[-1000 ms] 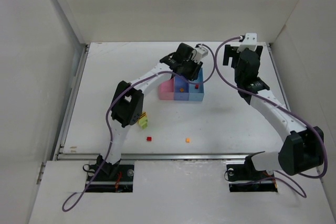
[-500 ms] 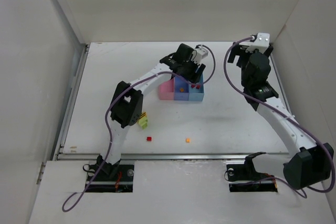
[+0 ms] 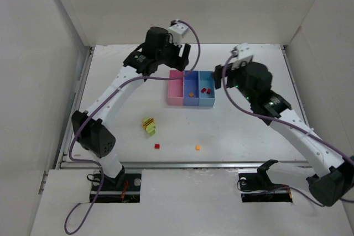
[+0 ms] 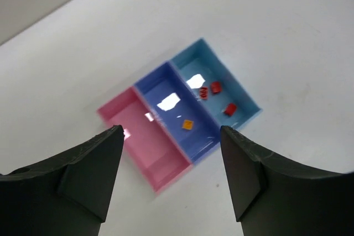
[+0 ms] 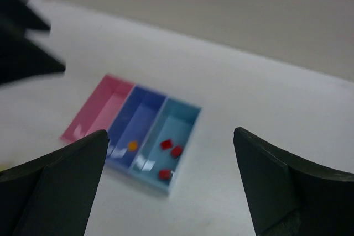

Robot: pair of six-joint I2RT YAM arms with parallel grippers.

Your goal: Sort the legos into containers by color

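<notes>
I will next swing my right gripper back toward the metal bar and bring it down onto the loose orange lego brick [image 3: 197, 147], because another orange lego brick is already in the blue-violet bin.
The containers are three joined bins in a row: pink [image 3: 176, 95], blue-violet [image 3: 191, 96] and light blue [image 3: 209, 99]. Three red legos [image 4: 215, 87] lie in the light blue bin [image 4: 191, 64]. One orange lego [image 4: 188, 125] lies in the blue-violet bin [image 4: 199, 134]. The pink bin [image 4: 149, 142] holds nothing. My left gripper [image 3: 183, 59] hangs open and bare above the back of the bins. My right gripper [image 3: 220, 75] is open and bare, just right of the light blue bin. A yellow-green clump [image 3: 149, 126], a red brick [image 3: 157, 146] and an orange brick [image 3: 197, 147] lie loose on the table.
White walls close in the table on the left, back and right. The loose bricks lie between the bins and the metal rail [image 3: 182, 164] at the near edge. The left arm's purple cable [image 3: 133, 81] sags along its forearm.
My left gripper opened over the light blue bin, then rose and pulled back to the left. The right arm swung in from the back right toward the bins, its gripper staying open.
</notes>
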